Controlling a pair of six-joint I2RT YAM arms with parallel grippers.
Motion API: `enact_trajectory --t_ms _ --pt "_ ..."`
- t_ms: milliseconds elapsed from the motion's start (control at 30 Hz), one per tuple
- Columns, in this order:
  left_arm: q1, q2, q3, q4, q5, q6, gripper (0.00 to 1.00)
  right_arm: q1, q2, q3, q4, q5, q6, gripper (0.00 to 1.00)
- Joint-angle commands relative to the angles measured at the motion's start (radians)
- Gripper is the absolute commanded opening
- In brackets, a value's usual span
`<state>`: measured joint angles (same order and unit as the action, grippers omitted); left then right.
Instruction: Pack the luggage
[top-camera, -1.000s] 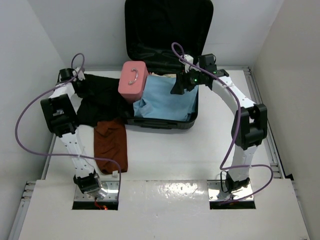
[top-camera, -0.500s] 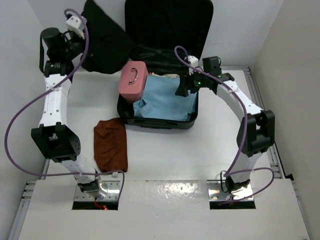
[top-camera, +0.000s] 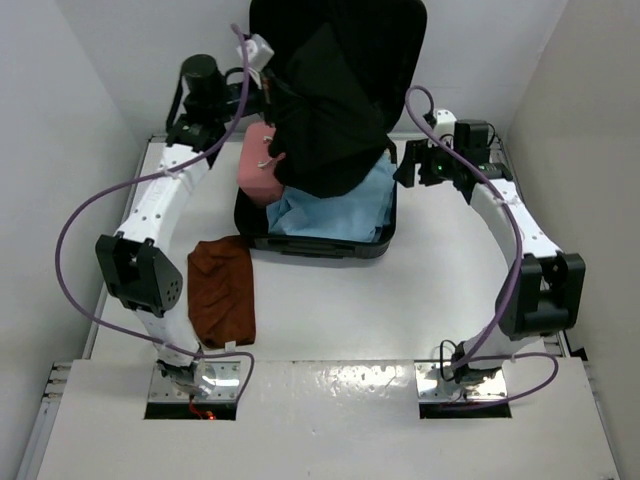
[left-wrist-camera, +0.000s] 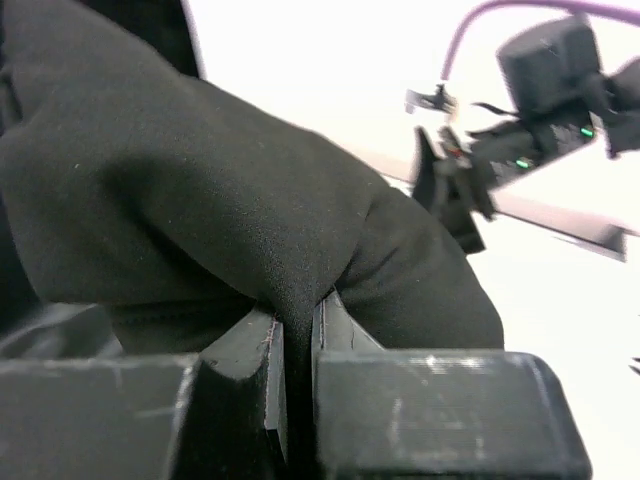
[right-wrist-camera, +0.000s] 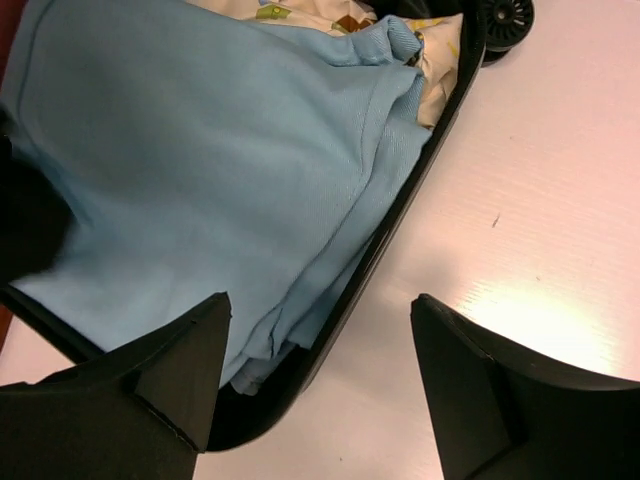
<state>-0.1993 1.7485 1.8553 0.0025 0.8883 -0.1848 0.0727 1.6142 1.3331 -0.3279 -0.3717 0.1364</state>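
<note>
Next, my left gripper moves down and to its right in the top view, to the luggage's tray beside the pink case, and releases there.
The black luggage (top-camera: 385, 45) lies open at the back of the table, its lid upright against the wall. A light blue cloth (top-camera: 335, 210) fills its tray, also in the right wrist view (right-wrist-camera: 200, 150). My left gripper (top-camera: 272, 88) is shut on a black garment (top-camera: 330, 110) and holds it hanging over the luggage; the cloth is pinched between the fingers (left-wrist-camera: 265, 350) in the left wrist view (left-wrist-camera: 200, 190). A pink case (top-camera: 258, 170) sits on the luggage's left rim. My right gripper (top-camera: 408, 168) is open and empty over the luggage's right rim (right-wrist-camera: 395, 250).
A rust-brown garment (top-camera: 222, 290) lies on the table in front of the luggage at the left. White walls close in the back and both sides. A luggage wheel (right-wrist-camera: 505, 15) shows at the right wrist view's top edge.
My left arm lifted the black garment from the table's left and swung it right, over the open luggage. My right gripper drew back to the right, off the blue cloth.
</note>
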Motion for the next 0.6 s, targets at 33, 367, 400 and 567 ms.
enact_trajectory --t_ms 33,367,400,567 --pt "-0.051 0.058 0.013 0.088 0.040 -0.054 0.00 -0.010 -0.094 -0.051 0.062 -0.016 0.000 0.73" --pt "-0.051 0.368 0.157 0.033 -0.092 -0.187 0.00 -0.013 -0.060 -0.045 0.079 -0.052 0.006 0.73" --pt "-0.051 0.437 0.194 0.005 -0.092 -0.177 0.00 -0.013 -0.047 -0.038 0.084 -0.052 0.012 0.73" --pt "-0.060 0.537 0.324 -0.128 -0.120 -0.130 0.00 -0.019 0.042 0.027 0.121 -0.015 0.019 0.73"
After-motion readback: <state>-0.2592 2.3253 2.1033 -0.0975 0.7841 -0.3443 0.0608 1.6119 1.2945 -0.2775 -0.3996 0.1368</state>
